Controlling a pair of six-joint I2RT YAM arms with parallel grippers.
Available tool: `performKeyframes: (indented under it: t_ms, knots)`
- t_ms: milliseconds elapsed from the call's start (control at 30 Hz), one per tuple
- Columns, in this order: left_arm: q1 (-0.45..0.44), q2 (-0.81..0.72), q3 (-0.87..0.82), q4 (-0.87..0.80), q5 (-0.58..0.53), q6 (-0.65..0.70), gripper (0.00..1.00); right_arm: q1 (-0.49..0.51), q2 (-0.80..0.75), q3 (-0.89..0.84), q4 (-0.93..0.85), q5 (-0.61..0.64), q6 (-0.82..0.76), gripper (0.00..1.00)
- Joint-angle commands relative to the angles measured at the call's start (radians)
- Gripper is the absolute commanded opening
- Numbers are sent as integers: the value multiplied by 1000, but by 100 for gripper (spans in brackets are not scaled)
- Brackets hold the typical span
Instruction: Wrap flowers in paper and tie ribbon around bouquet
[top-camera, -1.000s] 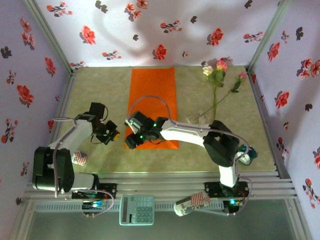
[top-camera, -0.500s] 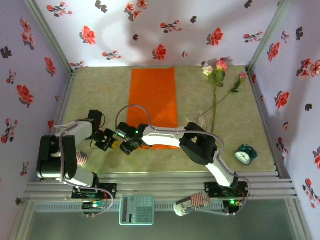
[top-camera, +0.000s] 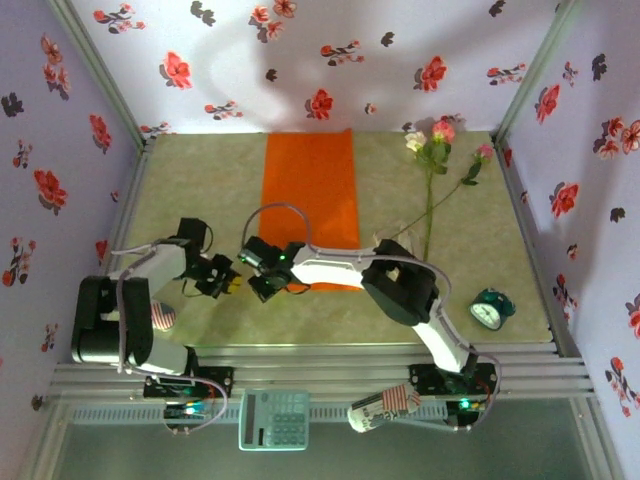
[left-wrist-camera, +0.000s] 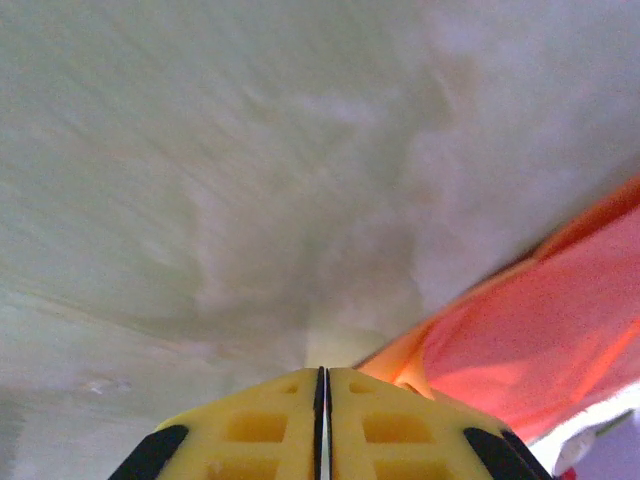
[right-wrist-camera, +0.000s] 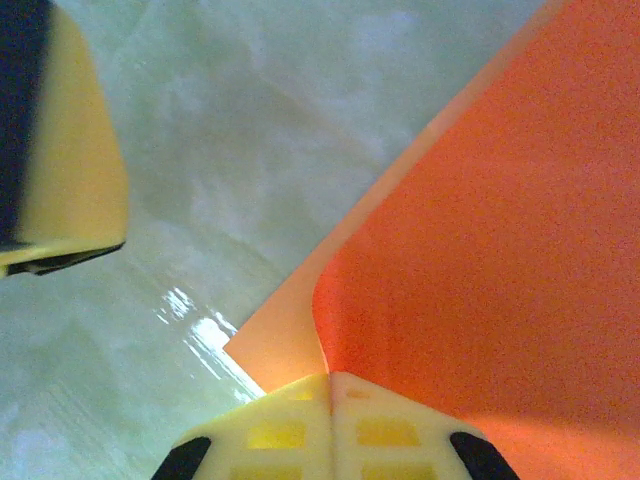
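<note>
The orange paper still lies folded in layers, so my right gripper needs to lift its upper corner across toward the flower stems and release it there.
The orange paper lies flat along the middle of the table. My right gripper is at its near left corner, shut on the paper, which curls up from the table into the jaws. My left gripper hovers just left of that corner, low over the table. Its yellow fingers are together with nothing between them, and the paper's edge is to their right. The flowers lie at the back right, stems pointing towards me. A faint pale ribbon lies beside the stems.
A teal alarm clock sits at the front right. A calculator and a striped roll lie on the rails in front of the arms. Flowered walls close in three sides.
My right gripper came down on the sheet's near left corner and shut on it, lifting the corner. My left gripper drew nearer and stays beside that corner.
</note>
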Motion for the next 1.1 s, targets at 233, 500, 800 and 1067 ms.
performKeyframes:
  t_ms: [233,500,800,1067]
  knots:
    - [-123,-45,-59,223,69,-275,10,-155,-169,-222,339,-382,277,0]
    - [-238,34,-24,321,-11,-392,3,-227,-355,-335,296,-247,348,0]
    - [-367,165,103,335,-107,-445,3,-313,-609,-464,210,-55,410,0]
    - [-402,323,189,343,-187,-503,3,-366,-791,-560,19,202,462,0]
